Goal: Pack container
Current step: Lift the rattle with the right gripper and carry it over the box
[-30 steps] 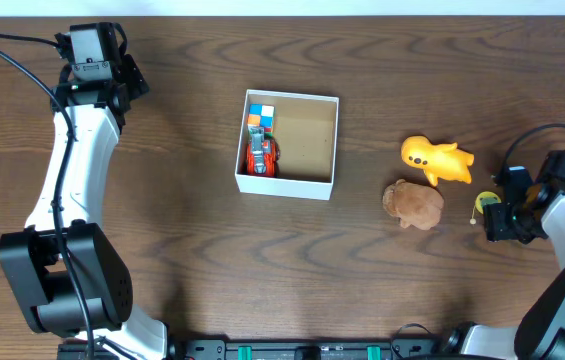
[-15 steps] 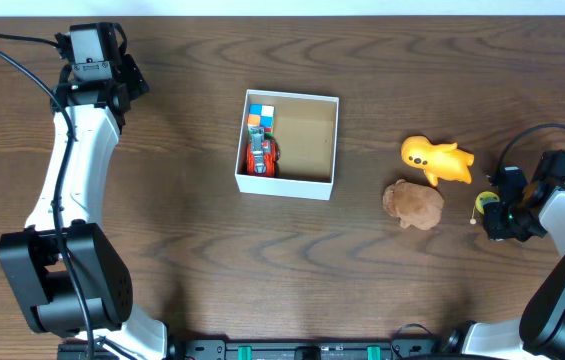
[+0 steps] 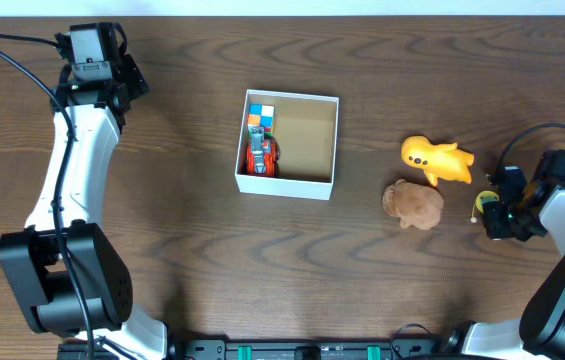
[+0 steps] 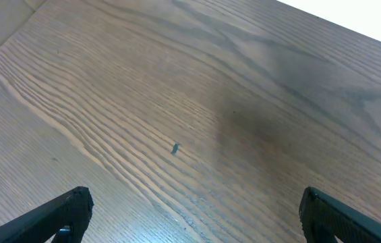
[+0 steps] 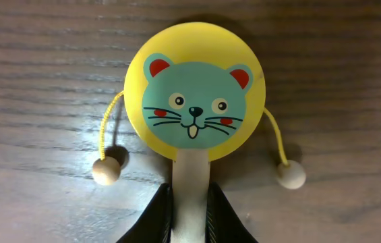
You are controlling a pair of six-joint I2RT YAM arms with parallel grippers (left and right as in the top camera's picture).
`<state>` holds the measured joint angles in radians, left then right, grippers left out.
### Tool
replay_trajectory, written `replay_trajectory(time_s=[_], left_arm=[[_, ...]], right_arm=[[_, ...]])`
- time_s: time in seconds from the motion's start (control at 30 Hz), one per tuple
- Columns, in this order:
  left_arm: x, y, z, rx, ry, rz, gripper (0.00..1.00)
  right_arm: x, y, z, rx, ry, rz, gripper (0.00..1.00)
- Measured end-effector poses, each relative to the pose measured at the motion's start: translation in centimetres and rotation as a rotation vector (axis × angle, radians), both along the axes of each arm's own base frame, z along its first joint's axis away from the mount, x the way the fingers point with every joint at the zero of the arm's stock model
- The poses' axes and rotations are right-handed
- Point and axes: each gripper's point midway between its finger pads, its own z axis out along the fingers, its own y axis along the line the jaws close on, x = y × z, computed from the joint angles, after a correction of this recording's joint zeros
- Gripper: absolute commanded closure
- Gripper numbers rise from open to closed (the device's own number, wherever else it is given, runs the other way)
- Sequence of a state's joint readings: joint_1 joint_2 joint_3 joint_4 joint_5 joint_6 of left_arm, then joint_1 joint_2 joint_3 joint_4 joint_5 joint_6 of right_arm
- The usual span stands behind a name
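Note:
My right gripper lifts next, crosses left in the overhead view to the open part of the container's bottom, and lowers the drum beside the cube (image 3: 260, 117) to release it.
The container (image 3: 335, 140), a white low box with a brown cardboard floor, stands mid-table and holds a red toy car (image 3: 261, 157) and a coloured cube (image 3: 260, 117) along its left side. A yellow rattle drum with a teal cat face (image 5: 195, 101) lies flat on the table at the far right (image 3: 481, 205). My right gripper (image 5: 190, 197) is shut on its pale wooden handle (image 5: 190, 172). Two beads on strings hang at either side of the drum. My left gripper (image 4: 193, 216) is open above bare wood at the far left, holding nothing.
A yellow duck-like toy (image 3: 436, 159) and a brown plush toy (image 3: 414, 203) lie between the container and the rattle drum. The left arm (image 3: 72, 180) stretches along the table's left side. A cable (image 3: 542, 132) loops above the right arm.
The right gripper's jaws have closed onto the rattle drum's handle, and the right arm has shifted slightly. The left arm and the toys stay where they were.

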<state>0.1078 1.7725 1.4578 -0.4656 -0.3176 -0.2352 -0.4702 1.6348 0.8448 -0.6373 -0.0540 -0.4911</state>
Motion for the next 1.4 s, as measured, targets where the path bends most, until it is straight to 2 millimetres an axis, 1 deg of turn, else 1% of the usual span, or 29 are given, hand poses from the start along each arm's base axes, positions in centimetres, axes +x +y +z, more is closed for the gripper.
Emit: replay_trajectory(time_s=[0.07,0.1,0.17,0.27,0.33,0.43,0.47,0.53,0.57,0.6,0.63,0.7,0.73,0.83,0.93,0.97,1.03,1.13,1.17,1.2,1.3,1.4], left_arm=[[0.0,0.0,0.0,0.000,0.000,0.000,0.02],[0.0,0.0,0.0,0.000,0.001,0.000,0.02],[0.0,0.0,0.0,0.000,0.000,0.000,0.02],[0.0,0.0,0.0,0.000,0.000,0.000,0.02],[0.0,0.0,0.0,0.000,0.000,0.000,0.02],[0.0,0.0,0.0,0.000,0.000,0.000,0.02],[0.0,0.0,0.0,0.000,0.000,0.000,0.02],[0.0,0.0,0.0,0.000,0.000,0.000,0.02],[0.0,0.0,0.0,0.000,0.000,0.000,0.02],[0.0,0.0,0.0,0.000,0.000,0.000,0.02],[0.0,0.0,0.0,0.000,0.000,0.000,0.02],[0.0,0.0,0.0,0.000,0.000,0.000,0.02],[0.0,0.0,0.0,0.000,0.000,0.000,0.02],[0.0,0.0,0.0,0.000,0.000,0.000,0.02],[0.0,0.0,0.0,0.000,0.000,0.000,0.02],[0.0,0.0,0.0,0.000,0.000,0.000,0.02],[0.0,0.0,0.0,0.000,0.000,0.000,0.02],[0.0,0.0,0.0,0.000,0.000,0.000,0.02],[0.0,0.0,0.0,0.000,0.000,0.000,0.02],[0.0,0.0,0.0,0.000,0.000,0.000,0.02],[0.0,0.0,0.0,0.000,0.000,0.000,0.02],[0.0,0.0,0.0,0.000,0.000,0.000,0.02]], right_arm=[[0.6,0.1,0.8,0.004,-0.002,-0.010,0.99],[1.3,0.2,1.5,0.005,-0.010,-0.012,0.99],[2.7,0.3,2.8,-0.002,-0.036,-0.006,0.99],[5.6,0.8,5.5,-0.019,-0.099,0.025,0.99],[7.7,1.7,7.3,-0.029,-0.150,0.055,0.99],[10.9,4.0,9.7,-0.028,-0.248,0.117,0.99],[12.1,4.9,10.6,-0.024,-0.288,0.139,0.99],[15.0,7.6,12.5,-0.012,-0.399,0.197,0.99],[16.1,8.7,13.3,-0.007,-0.449,0.217,0.99],[17.8,10.4,14.6,0.001,-0.528,0.249,0.99],[18.8,11.8,15.5,0.015,-0.576,0.272,0.99],[20.8,15.3,17.7,0.044,-0.699,0.331,0.99],[21.4,16.6,18.6,0.057,-0.745,0.348,0.99],[22.9,21.3,21.7,0.099,-0.898,0.429,0.99],[23.2,25.6,24.3,0.144,-1.011,0.501,0.99],[23.1,26.7,24.7,0.158,-1.031,0.522,0.99],[22.7,28.9,25.3,0.197,-1.058,0.567,0.99],[22.2,31.2,24.9,0.256,-1.053,0.623,0.99],[22.0,32.0,24.2,0.283,-1.037,0.646,0.99],[21.9,32.4,23.7,0.296,-1.025,0.657,0.99],[21.8,33.9,20.6,0.345,-0.951,0.693,0.99],[21.7,34.9,17.4,0.372,-0.882,0.710,0.99]])
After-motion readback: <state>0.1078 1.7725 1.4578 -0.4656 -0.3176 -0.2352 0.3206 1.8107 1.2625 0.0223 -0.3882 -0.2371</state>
